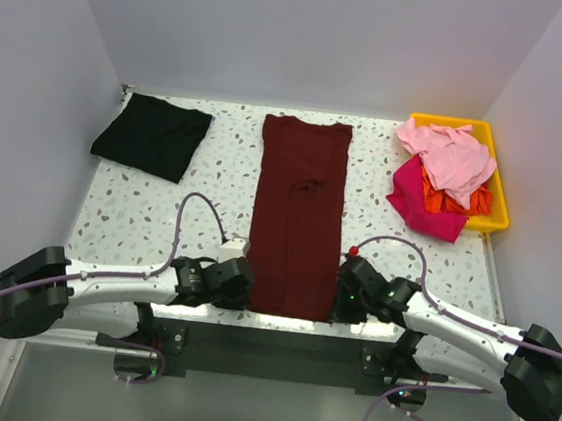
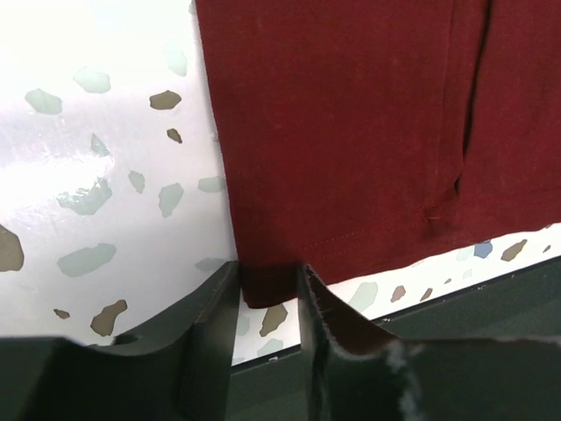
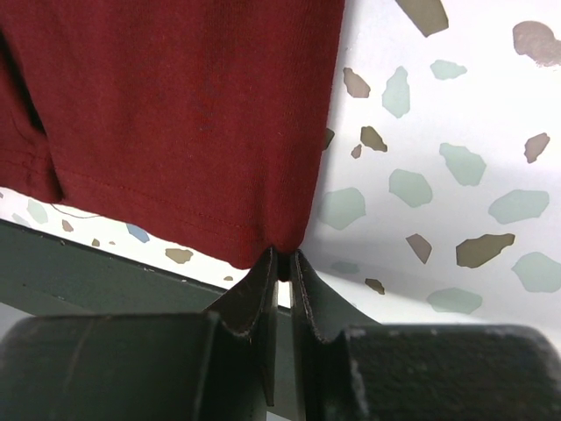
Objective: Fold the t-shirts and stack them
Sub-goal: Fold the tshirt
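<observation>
My right gripper lifts the t-shirt's hem corner next, takes it outward and down onto the t-shirt's far half [image 1: 334, 181] and lets go, as the t-shirt still lies lengthwise.
The large dark maroon t-shirt [image 1: 299, 212] lies as a long folded strip down the middle of the table, hem at the near edge. My left gripper [image 1: 238, 284] is at its near left corner; in the left wrist view [image 2: 270, 274] the jaws stand apart with the flat hem corner [image 2: 267, 285] between them. My right gripper [image 1: 346, 283] is shut on the near right corner [image 3: 280, 259]. A folded black t-shirt [image 1: 153, 135] lies at the far left. Light pink [image 1: 448, 153], magenta [image 1: 418, 200] and orange [image 1: 453, 196] t-shirts are heaped at the far right.
A yellow plastic bin [image 1: 500, 198] at the far right holds the heap, and the magenta shirt spills over its left side onto the speckled table [image 1: 140, 216]. White walls close in the left, back and right. The table's near edge [image 2: 491, 276] runs just below the hem.
</observation>
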### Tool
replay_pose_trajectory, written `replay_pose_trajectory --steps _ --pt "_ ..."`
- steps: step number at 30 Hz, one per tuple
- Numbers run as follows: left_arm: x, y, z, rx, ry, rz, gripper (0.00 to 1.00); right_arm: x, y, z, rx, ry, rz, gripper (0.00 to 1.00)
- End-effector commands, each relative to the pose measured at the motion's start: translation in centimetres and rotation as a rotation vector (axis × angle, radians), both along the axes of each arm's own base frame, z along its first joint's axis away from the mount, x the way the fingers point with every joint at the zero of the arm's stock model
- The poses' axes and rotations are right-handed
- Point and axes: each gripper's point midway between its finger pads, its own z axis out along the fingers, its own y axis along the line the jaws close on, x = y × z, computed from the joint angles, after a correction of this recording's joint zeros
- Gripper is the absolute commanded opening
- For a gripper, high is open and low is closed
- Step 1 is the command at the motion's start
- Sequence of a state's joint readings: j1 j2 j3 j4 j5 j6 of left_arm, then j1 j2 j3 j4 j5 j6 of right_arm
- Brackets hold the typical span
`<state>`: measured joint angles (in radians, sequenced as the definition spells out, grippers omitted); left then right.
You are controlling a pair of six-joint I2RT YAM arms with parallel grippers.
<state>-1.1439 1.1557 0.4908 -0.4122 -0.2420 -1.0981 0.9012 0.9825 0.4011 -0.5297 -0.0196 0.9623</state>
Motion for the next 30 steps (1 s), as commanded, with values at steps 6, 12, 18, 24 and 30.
replay_pose_trajectory --steps 6,12,18,24,30 --pt "-0.6 0.7 -0.7 0.039 0.036 0.029 0.12 -0.4 -0.4 -0.4 -0.024 0.014 0.002 0.06" --pt "-0.6 0.7 -0.5 0.042 0.039 0.038 0.0 0.1 -0.1 0.3 -0.023 -0.002 0.003 0.0" --pt "0.4 -0.1 1.1 0.043 0.014 0.058 0.0 2.0 0.5 2.8 -0.019 -0.081 -0.011 0.0" --pt "2.1 -1.3 3.0 0.053 -0.033 0.076 0.0 4.4 1.5 4.5 -0.05 -0.158 -0.005 0.0" --pt "5.4 -1.4 4.3 0.042 -0.074 0.122 0.0 7.2 3.2 5.2 -0.073 -0.215 0.011 0.0"
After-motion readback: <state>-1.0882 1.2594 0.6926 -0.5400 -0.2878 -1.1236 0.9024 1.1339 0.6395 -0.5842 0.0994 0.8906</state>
